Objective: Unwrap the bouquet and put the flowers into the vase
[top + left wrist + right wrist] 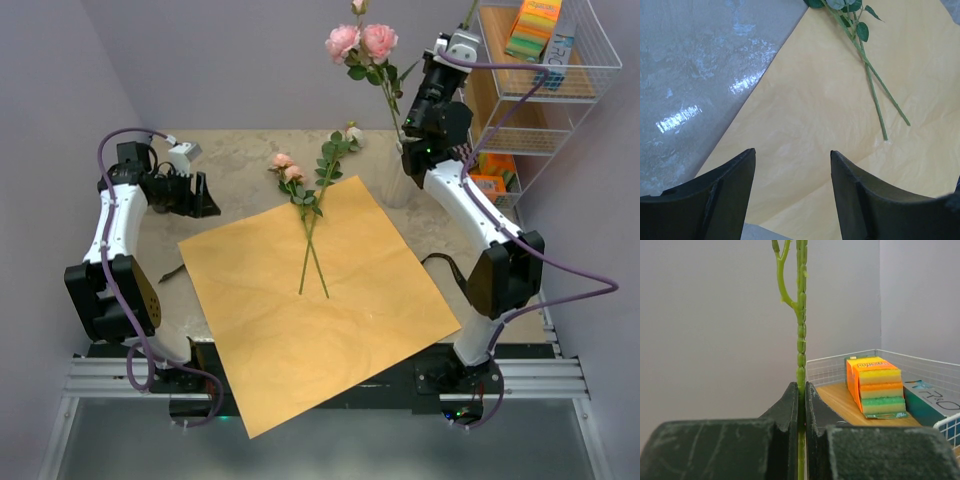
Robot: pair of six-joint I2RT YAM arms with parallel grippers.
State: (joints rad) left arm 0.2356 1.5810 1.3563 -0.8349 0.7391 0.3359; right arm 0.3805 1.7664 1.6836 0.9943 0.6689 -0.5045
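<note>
I should shift my right gripper from the wire shelf and lower it toward the pink roses [360, 42], because the green stem belongs in the white vase holding them.
The orange paper [320, 300] lies unfolded and flat on the table. Two flowers [312, 225] rest crossed on it, their pink and cream heads toward the back; in the left wrist view their stems [872, 85] show on the paper [815, 100]. The white vase [393, 185] stands behind the paper's far right corner, partly hidden by the right arm, with pink roses [360, 42] rising from it. My right gripper [460, 42] [801, 385] is raised high beside the shelf, shut on a green flower stem [801, 315] [469, 14]. My left gripper [205, 195] [792, 152] hangs open over the paper's left edge.
A wire shelf [585, 70] stands at the back right, close to the right gripper, holding a pack of coloured sponges [535, 25] [875, 385]. A thin dark strip [172, 272] lies on the table left of the paper.
</note>
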